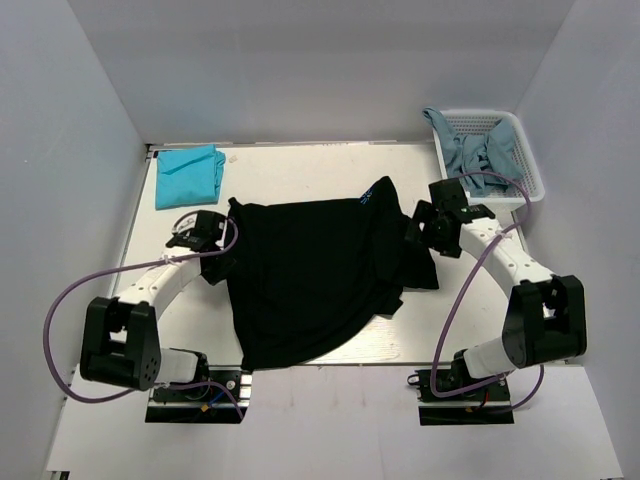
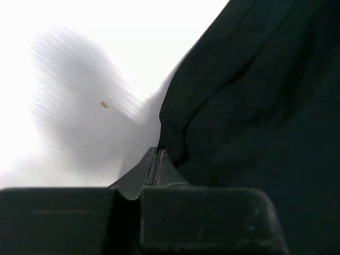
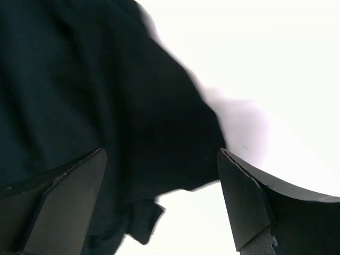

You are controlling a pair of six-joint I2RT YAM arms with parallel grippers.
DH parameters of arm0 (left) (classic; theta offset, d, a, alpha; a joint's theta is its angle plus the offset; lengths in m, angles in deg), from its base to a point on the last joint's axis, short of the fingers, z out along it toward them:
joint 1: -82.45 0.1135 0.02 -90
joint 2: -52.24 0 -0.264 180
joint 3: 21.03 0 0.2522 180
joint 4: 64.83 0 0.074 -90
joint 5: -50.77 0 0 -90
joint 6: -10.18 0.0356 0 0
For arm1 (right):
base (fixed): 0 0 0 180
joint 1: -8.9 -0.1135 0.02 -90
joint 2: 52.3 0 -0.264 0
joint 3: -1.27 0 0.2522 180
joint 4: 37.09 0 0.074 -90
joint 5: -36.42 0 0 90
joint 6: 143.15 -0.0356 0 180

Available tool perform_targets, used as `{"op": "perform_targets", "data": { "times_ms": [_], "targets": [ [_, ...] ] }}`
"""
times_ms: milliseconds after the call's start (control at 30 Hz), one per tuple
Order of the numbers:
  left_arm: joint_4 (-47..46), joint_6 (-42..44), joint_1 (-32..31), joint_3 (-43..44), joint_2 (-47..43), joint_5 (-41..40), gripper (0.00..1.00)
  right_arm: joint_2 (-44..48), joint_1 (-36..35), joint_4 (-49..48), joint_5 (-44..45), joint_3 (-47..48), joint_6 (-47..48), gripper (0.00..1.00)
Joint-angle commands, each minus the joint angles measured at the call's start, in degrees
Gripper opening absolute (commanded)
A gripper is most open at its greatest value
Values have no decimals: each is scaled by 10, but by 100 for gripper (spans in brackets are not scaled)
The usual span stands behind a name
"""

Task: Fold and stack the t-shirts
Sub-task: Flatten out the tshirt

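I need to lower my right gripper next and draw it back a little onto the black t-shirt's outer sleeve edge (image 1: 430, 281) (image 3: 204, 172), as my left gripper has the opposite edge.
A large black t-shirt (image 1: 310, 270) lies spread over the middle of the white table (image 1: 300, 165), with its small blue-white mark (image 1: 366, 196) at the far edge. My left gripper (image 1: 226, 243) is at the shirt's left edge. In the left wrist view the left gripper (image 2: 158, 152) is shut, and the black cloth (image 2: 255, 106) bunches at its tips. My right gripper (image 1: 415, 232) hovers over the shirt's right sleeve. In the right wrist view the right gripper (image 3: 159, 151) is wide open and empty above the black cloth (image 3: 79, 79). A folded teal t-shirt (image 1: 188, 175) lies at the far left.
A white mesh basket (image 1: 535, 175) stands at the far right and holds crumpled greyish-blue t-shirts (image 1: 478, 150). White walls close in the table on three sides. Purple cables loop beside both arms.
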State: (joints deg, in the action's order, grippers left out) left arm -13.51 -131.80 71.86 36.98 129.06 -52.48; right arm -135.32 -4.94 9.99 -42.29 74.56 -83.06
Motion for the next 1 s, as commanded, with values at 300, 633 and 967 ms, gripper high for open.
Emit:
{"op": "perform_targets", "data": {
  "times_ms": [300,633,967],
  "targets": [
    [54,38,3,68,-114,-11,0,40,17,-7,-14,-119,5,71],
    [79,44,3,80,-164,-16,0,-26,20,-67,9,-151,-1,55],
    [56,78,3,159,-211,-36,0,40,22,-34,14,-38,18,0]
  ]
}}
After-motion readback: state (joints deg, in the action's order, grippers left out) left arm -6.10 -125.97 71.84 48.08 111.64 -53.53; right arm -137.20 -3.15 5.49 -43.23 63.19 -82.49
